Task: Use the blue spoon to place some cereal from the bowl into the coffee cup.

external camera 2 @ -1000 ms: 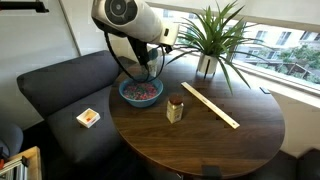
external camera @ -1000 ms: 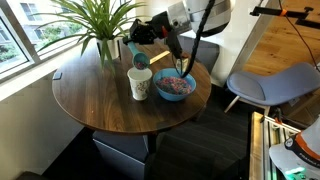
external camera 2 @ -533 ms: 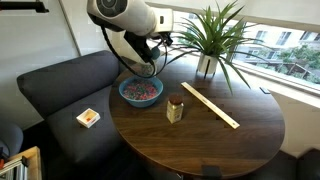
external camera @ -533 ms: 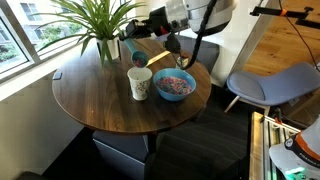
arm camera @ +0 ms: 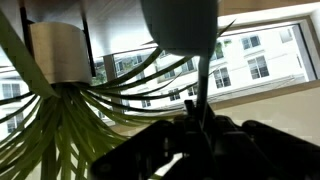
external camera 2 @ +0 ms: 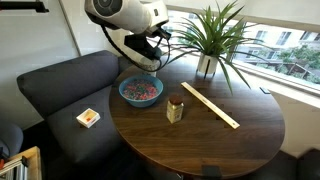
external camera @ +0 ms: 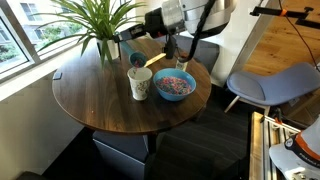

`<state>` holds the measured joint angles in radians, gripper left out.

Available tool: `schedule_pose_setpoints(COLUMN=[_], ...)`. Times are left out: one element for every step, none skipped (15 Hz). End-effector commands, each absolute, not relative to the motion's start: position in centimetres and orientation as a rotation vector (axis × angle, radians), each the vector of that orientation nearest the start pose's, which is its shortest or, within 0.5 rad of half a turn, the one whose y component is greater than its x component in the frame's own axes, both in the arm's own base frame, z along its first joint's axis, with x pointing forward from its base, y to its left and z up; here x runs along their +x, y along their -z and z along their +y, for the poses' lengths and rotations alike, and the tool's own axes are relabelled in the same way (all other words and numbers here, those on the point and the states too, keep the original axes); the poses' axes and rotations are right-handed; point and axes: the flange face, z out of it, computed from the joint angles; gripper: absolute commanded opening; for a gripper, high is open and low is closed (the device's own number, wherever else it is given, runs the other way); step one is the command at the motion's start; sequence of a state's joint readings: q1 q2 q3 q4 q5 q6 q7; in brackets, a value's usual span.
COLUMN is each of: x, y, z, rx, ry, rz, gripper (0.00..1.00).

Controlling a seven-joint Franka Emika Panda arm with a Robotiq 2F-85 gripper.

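My gripper needs to keep tipping the spoon at the cup (external camera: 140, 83) and rise a little next. This empties out the cereal that is still in the spoon, so it's too early to let go of it.
My gripper (external camera: 166, 44) is shut on the blue spoon (external camera: 137, 58) and holds it in the air above the table, over the coffee cup (external camera: 140, 83) and beside the blue bowl (external camera: 175, 86). The bowl holds a heap of multicoloured cereal (external camera 2: 141, 91). In an exterior view the gripper (external camera 2: 158, 37) hangs above and behind the bowl (external camera 2: 122, 92), with the cup (external camera 2: 175, 109) in front. In the wrist view the spoon (arm camera: 181, 26) is a dark shape rising from the jaws (arm camera: 197, 128). I cannot tell if cereal lies on it.
A potted plant (external camera: 104, 45) stands at the back of the round wooden table (external camera: 100, 110); its pot also shows in the wrist view (arm camera: 60, 50). A long pale wooden stick (external camera 2: 210, 105) lies on the table. A small box (external camera 2: 88, 117) sits on the dark sofa (external camera 2: 60, 85).
My gripper has lifted the spoon a little higher over the cup. Bowl and cup have not moved.
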<state>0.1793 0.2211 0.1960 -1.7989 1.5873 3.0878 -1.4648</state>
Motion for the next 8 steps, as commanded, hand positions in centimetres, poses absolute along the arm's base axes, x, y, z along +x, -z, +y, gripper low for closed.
schedule_pose_setpoints(x=[62.1,62.1,61.9,61.9,61.8,61.7,61.6,61.6], y=[-48.1,-48.3,-48.4,-48.7,-49.0,-49.1,-49.3,-49.5], z=[16.2,16.5,16.7,16.8,16.9,17.0,17.0,16.9], rx=[-2.396,-2.394,-2.394,-2.389,-2.381,-2.372,-2.363,-2.358], ry=[1.537,1.554,1.574,1.595,1.615,1.629,1.646,1.665], rz=[-0.438,-0.468,-0.498,-0.527,-0.558,-0.579,-0.598,-0.618], gripper=[0.02,0.02,0.02,0.02,0.02,0.02,0.02,0.02])
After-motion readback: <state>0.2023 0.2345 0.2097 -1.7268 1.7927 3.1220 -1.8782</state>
